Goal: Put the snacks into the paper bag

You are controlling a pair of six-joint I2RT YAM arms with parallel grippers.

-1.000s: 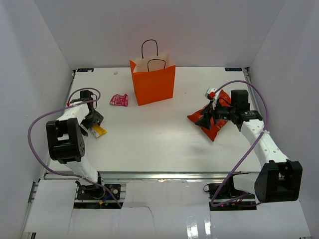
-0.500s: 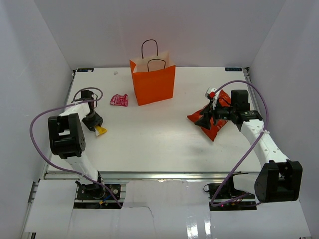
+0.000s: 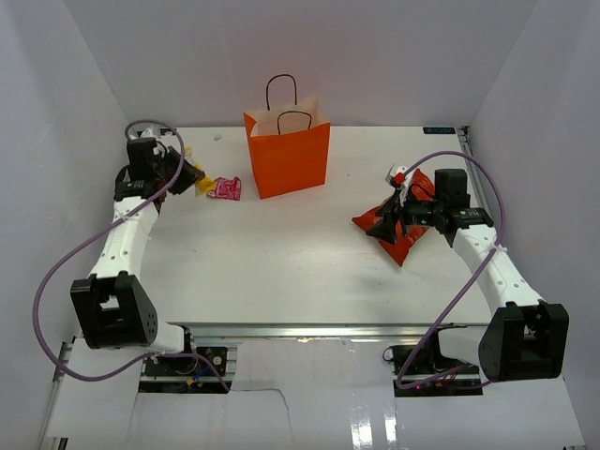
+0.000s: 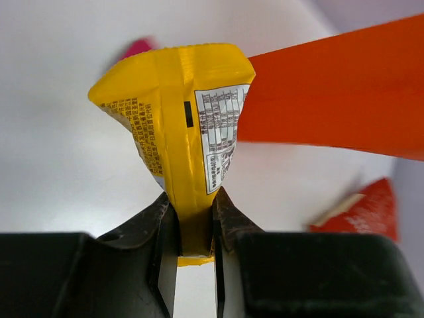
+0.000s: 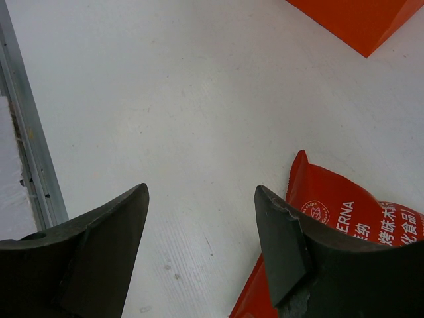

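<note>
I will next lift the yellow packet with my left gripper over the upright bag's opening (image 3: 282, 122) to release it, because the opening lies outward and to my gripper's right in the top view.
My left gripper (image 4: 194, 205) is shut on the lower end of a yellow candy packet (image 4: 185, 112). It holds the packet up at the back left (image 3: 200, 184), just left of a pink packet (image 3: 224, 188) lying on the table. The orange paper bag (image 3: 288, 155) stands upright at the back middle, to the right of the held packet (image 4: 331, 99). My right gripper (image 5: 202, 192) is open over bare table, its right finger beside the red chip bag (image 5: 338, 212). The chip bag (image 3: 405, 246) lies on the right side, partly under that gripper (image 3: 388, 223).
A small white-and-red thing (image 3: 398, 173) is part of my right gripper. White walls close in the table on the left, back and right. A metal rail (image 5: 26, 146) runs along the table's near edge. Purple cables loop off both arms.
My left gripper closed on the yellow packet at the near left, then lifted it and swung it back toward the pink packet and the orange bag. The right arm has not moved.
</note>
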